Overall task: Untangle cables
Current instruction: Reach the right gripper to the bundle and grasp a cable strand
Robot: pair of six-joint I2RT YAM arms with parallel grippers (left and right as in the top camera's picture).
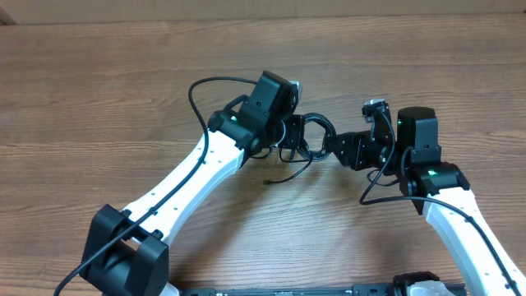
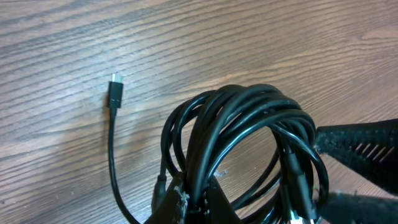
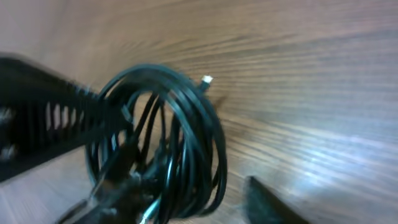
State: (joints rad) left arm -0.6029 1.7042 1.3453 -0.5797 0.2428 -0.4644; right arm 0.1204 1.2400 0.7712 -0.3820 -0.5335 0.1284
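My left gripper holds pieces of cord, and the coil (image 2: 242, 137) is bunched between both grippers. Next, it will move away from my right gripper, and its pieces of cord will slip out from between its fingers while they're still shut.
The cables (image 1: 312, 136) are a tangled coil of thin black cords, held up between both grippers at the table's middle. My left gripper (image 1: 292, 138) is shut on several strands at the coil's bottom in the left wrist view (image 2: 198, 198). The coil (image 2: 242, 137) loops above the jaws. One loose end with a plug (image 2: 115, 92) lies on the wood, also in the overhead view (image 1: 268, 179). My right gripper (image 1: 341, 150) is open. In the right wrist view the coil (image 3: 174, 137) sits between its fingers (image 3: 186, 174), the right finger apart from it. A plug tip (image 3: 205, 79) sticks out.
The wooden table (image 1: 123, 90) lies under both arms. The left arm's own thick black cable (image 1: 201, 86) arcs behind its wrist. The right gripper's body (image 2: 364, 149) shows at the right of the left wrist view.
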